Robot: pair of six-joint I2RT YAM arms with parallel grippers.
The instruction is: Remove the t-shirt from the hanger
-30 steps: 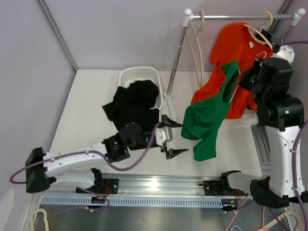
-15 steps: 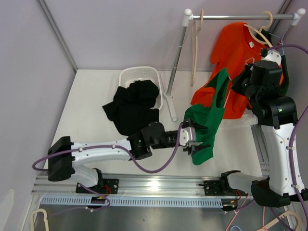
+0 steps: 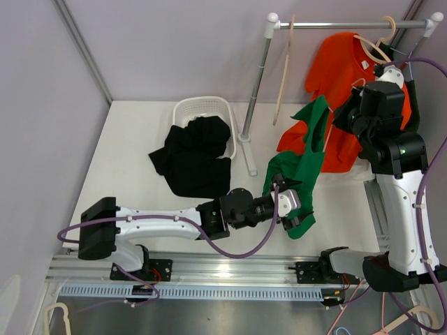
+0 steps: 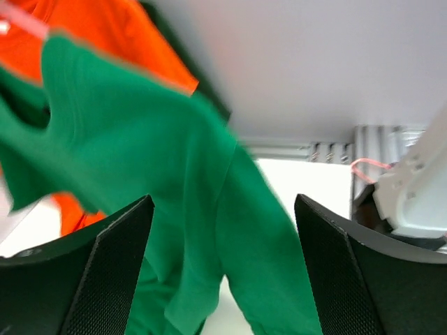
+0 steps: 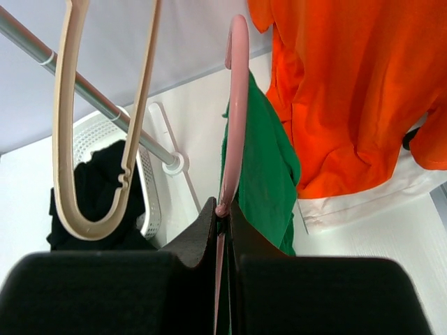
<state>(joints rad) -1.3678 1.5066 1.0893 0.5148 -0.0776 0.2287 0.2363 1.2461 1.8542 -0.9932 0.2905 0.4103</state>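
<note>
The green t-shirt's lower fold (image 3: 305,201) (image 4: 218,241) comes slightly deeper between my left gripper's fingers next, and they close together, since the cloth already lies between them.
A green t-shirt (image 3: 307,164) hangs from a pink hanger (image 5: 236,105), off the rail and above the table's right side. My right gripper (image 3: 343,115) is shut on the hanger's neck, seen in the right wrist view (image 5: 225,209), and holds it up with the shirt draped below. My left gripper (image 3: 297,207) is open, its two fingers on either side of the shirt's lower part. In the left wrist view the green cloth (image 4: 209,209) fills the gap between the wide-apart fingers (image 4: 105,279); the gripper (image 4: 223,202) is not closed on it.
An orange t-shirt (image 3: 349,70) hangs on a hanger on the rail (image 3: 335,25). An empty beige hanger (image 3: 285,63) hangs to its left. The rail's post (image 3: 255,98) stands mid-table. A white basket (image 3: 202,110) with black clothes (image 3: 192,157) spilling out sits at the back left.
My left arm has reached right, and its open fingers now straddle the green shirt's lower part. My right arm has moved the hanger and shirt a little, down and left.
</note>
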